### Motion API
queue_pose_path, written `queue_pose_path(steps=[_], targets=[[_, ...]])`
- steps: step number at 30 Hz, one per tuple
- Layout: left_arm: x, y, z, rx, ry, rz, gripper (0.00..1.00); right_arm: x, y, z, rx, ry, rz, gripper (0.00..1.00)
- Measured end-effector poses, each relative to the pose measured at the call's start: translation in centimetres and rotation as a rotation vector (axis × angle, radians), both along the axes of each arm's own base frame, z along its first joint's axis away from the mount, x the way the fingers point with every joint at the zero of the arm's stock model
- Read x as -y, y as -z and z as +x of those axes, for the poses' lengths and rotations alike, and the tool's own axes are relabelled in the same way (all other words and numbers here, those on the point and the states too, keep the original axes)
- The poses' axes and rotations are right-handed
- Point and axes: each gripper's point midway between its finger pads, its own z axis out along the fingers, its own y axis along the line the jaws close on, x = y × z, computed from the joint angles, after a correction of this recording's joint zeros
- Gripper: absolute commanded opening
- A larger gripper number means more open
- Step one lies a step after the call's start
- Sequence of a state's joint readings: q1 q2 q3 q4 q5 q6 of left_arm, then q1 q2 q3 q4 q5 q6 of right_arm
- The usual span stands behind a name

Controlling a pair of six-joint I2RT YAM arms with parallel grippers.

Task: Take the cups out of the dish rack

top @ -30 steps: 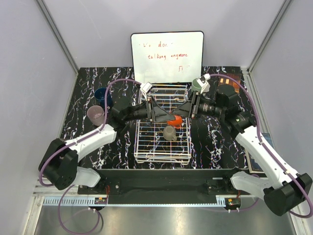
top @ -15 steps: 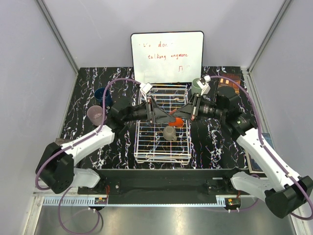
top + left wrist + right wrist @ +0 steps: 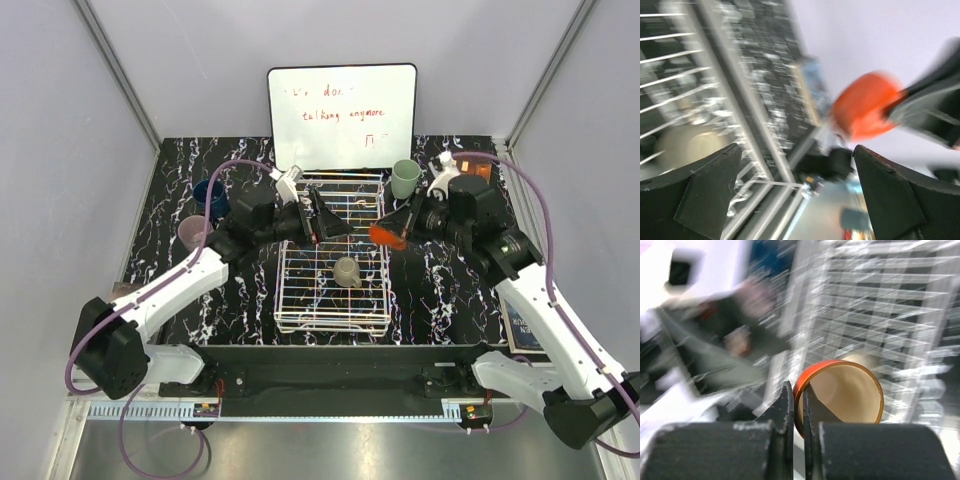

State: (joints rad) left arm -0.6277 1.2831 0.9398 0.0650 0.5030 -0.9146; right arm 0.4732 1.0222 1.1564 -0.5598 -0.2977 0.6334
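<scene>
The robot's right gripper should next turn its fingers downward, then set the orange-red cup down onto empty table beside the rack, short of the mint cup.
My right gripper is shut on the rim of the orange-red cup, one finger inside and one outside, and holds it in the air at the right side of the white wire dish rack. The cup shows cream inside; it also shows blurred in the left wrist view. The taupe cup lies inside the rack. My left gripper is open and empty above the rack's far left part. The mint cup, the dark blue cup and the pink-lilac cup stand on the table.
A whiteboard with red writing stands behind the rack. An orange-and-dark object lies at the far right. Grey walls close in both sides. A dark blue book lies at the table's right edge.
My right gripper has taken the orange-red cup from my left gripper and moved it right. My left gripper has moved a little to the left, now open.
</scene>
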Motion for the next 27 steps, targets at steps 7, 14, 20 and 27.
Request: queue_pose_path(steps=[7, 14, 20, 27], targets=[[-4.0, 4.9, 2.2, -0.101, -0.235, 0.274, 0.99, 7.6, 6.8, 7.2, -0.087, 0.37, -0.438, 0.0], [-7.6, 8.8, 1.5, -0.194, -0.343, 0.473, 0.99, 15.4, 16.7, 9.9, -0.389, 0.555, -0.721, 0.0], [-9.1, 10.3, 0.7, -0.234, -0.362, 0.56, 0.99, 16.1, 18.5, 11.2, -0.438, 0.576, -0.793, 0.0], [-9.8, 10.8, 0.3, -0.243, -0.363, 0.599, 0.99, 16.1, 21.9, 12.3, -0.497, 0.575, -0.842, 0.0]])
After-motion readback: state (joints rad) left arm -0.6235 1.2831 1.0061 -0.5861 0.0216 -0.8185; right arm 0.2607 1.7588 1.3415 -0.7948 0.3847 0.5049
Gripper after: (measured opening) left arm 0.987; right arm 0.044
